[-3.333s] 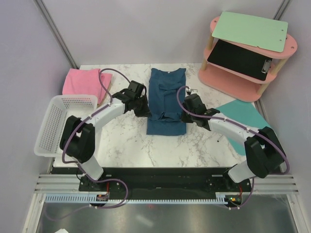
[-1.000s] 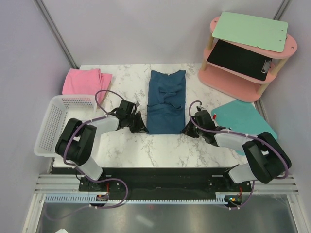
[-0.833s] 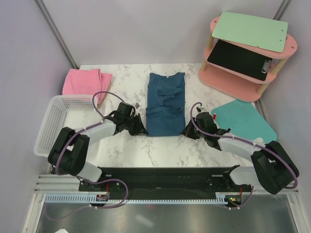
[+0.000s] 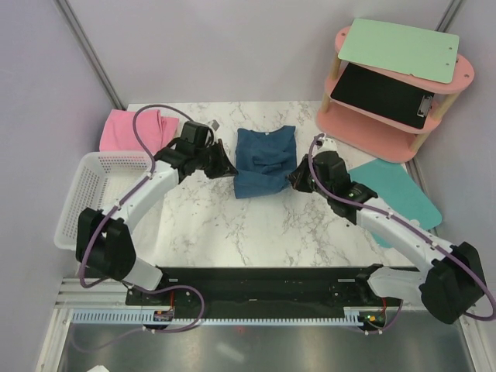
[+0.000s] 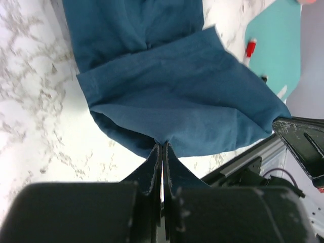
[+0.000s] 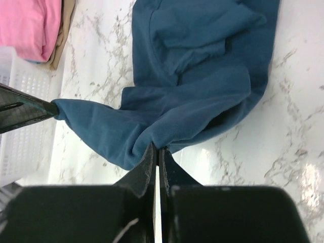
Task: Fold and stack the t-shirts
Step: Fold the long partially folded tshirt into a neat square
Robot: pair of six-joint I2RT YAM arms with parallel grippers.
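The shirt's hem should go outward next in my right gripper and be released over the shirt's far end by the shelf, since that end is outward of my gripper.
The dark teal-blue t-shirt (image 4: 263,159) lies on the marble table, its near half lifted. My left gripper (image 4: 227,169) is shut on its left hem corner (image 5: 162,139). My right gripper (image 4: 294,177) is shut on its right hem corner (image 6: 158,144). The shirt fills both wrist views (image 5: 172,96) (image 6: 197,76). The pink t-shirt (image 4: 132,130) lies folded at the table's far left, also in the right wrist view (image 6: 28,25).
A white plastic basket (image 4: 81,198) hangs off the table's left edge. A pink three-tier shelf (image 4: 387,132) with clipboards stands at the far right. A flat turquoise mat (image 4: 395,194) lies right of the shirt, under my right arm.
Both grippers took hold of the shirt's near hem corners and lifted them up and toward the table's back, so the shirt now looks about two thirds as long.
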